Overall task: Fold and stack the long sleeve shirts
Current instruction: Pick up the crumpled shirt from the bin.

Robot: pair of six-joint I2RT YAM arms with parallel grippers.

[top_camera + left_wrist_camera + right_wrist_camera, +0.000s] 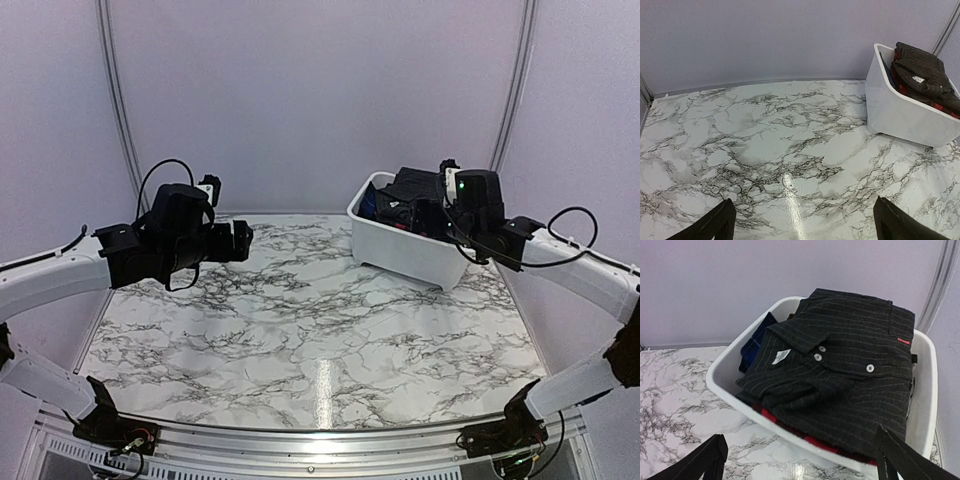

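My right gripper moves outward over the bin next, then down onto that flap's tip (405, 193) (805, 349). The folded flap lies between the top shirt's label and buttons.
The long sleeve shirts lie piled in a white bin (400, 250) (900, 110) (722, 372) at the back right of the table. On top is a black pinstriped shirt (840, 370) (922, 70) (408, 188) with small white buttons and a white label. Under it shows a red-and-black plaid edge (769, 415), and dark blue cloth (756, 342) sits at the bin's left side. My right gripper (801, 435) (425, 215) hangs open just above the bin's near rim, holding nothing. My left gripper (803, 201) (245, 240) is open and empty, above the left part of the table and pointing towards the bin.
The marble-patterned table (300, 330) (765, 140) is walled by pale panels at the back and sides. A metal rail (320, 440) runs along its near edge, with both arm bases on it. The bin stands close to the right wall.
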